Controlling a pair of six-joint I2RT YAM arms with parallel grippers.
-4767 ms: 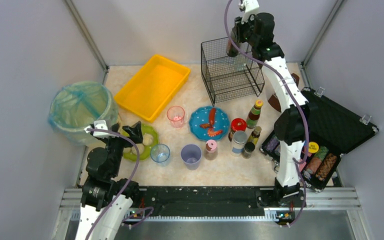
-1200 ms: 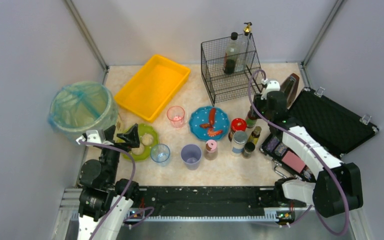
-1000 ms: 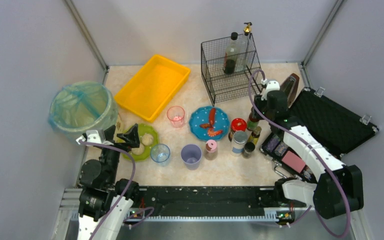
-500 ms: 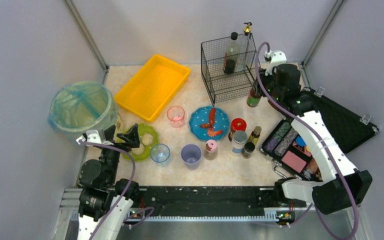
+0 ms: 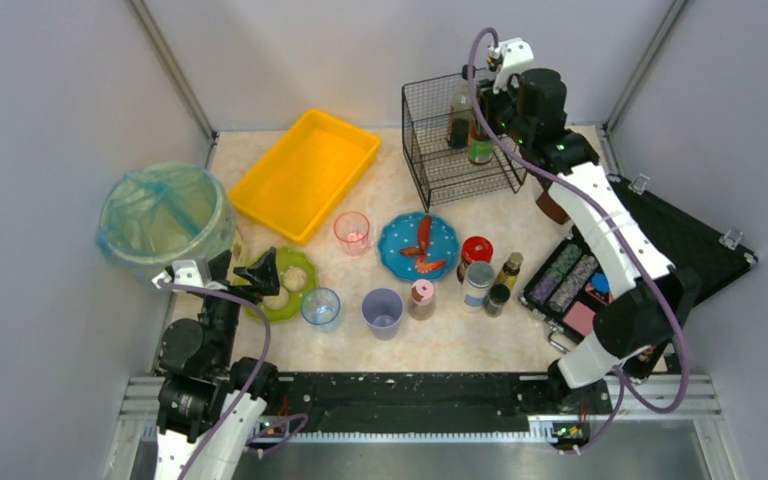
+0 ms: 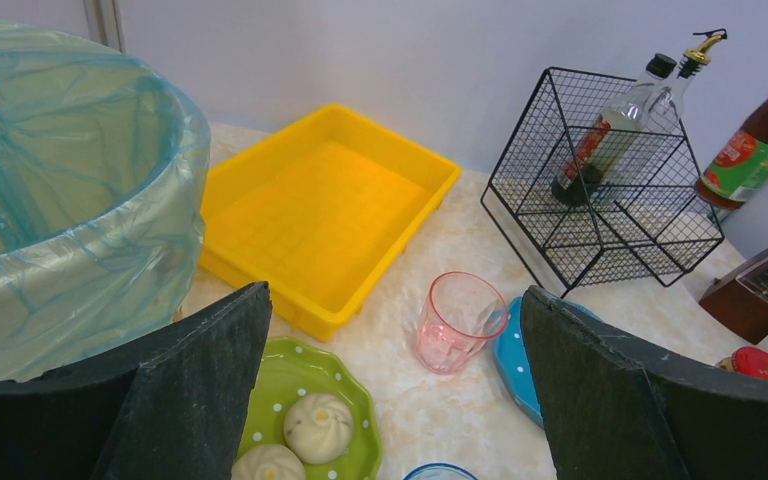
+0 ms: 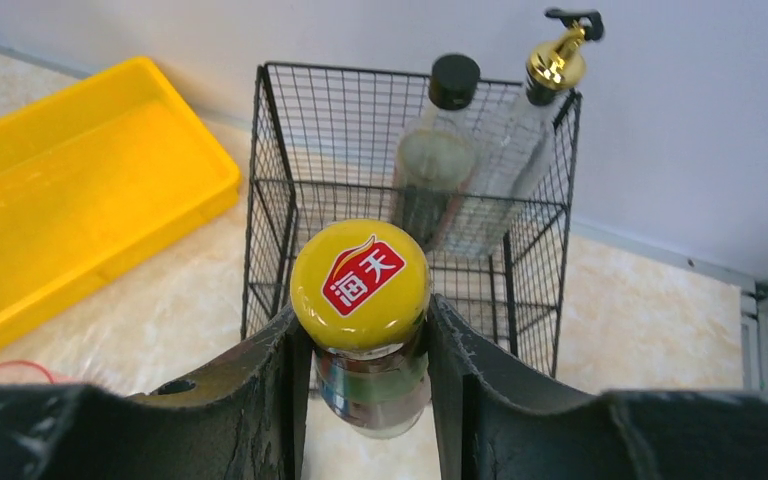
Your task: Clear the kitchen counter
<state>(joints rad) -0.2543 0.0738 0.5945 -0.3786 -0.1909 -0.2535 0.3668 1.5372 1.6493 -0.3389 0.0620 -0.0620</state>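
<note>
The yellow-capped bottle will go with my right gripper outward toward the yellow tray, then down into the free space beside the dark-capped bottle in the basket's back section.
My right gripper (image 7: 365, 322) is shut on the neck of a yellow-capped sauce bottle (image 7: 360, 285) and holds it in the air over the near right side of the black wire basket (image 7: 410, 200). From above, the bottle (image 5: 479, 145) hangs at the basket (image 5: 440, 165). Two bottles stand inside it, one dark-capped (image 7: 440, 150) and one with a gold pump (image 7: 545, 90). My left gripper (image 6: 395, 295) stays open and empty above the green plate of buns (image 6: 305, 420) at the kitchen counter's (image 5: 440, 340) front left.
On the counter stand a pink cup (image 5: 352, 232), blue cup (image 5: 320, 307), purple cup (image 5: 383, 312), blue plate with food (image 5: 419, 246), red-lidded jar (image 5: 476, 250) and small bottles (image 5: 506, 272). Yellow tray (image 5: 305, 172) back left, bagged bin (image 5: 165, 220) left, open black case (image 5: 665, 245) right.
My right arm has lifted the yellow-capped bottle from the counter beside the jars and carried it back and up to the wire basket. The left arm has not moved.
</note>
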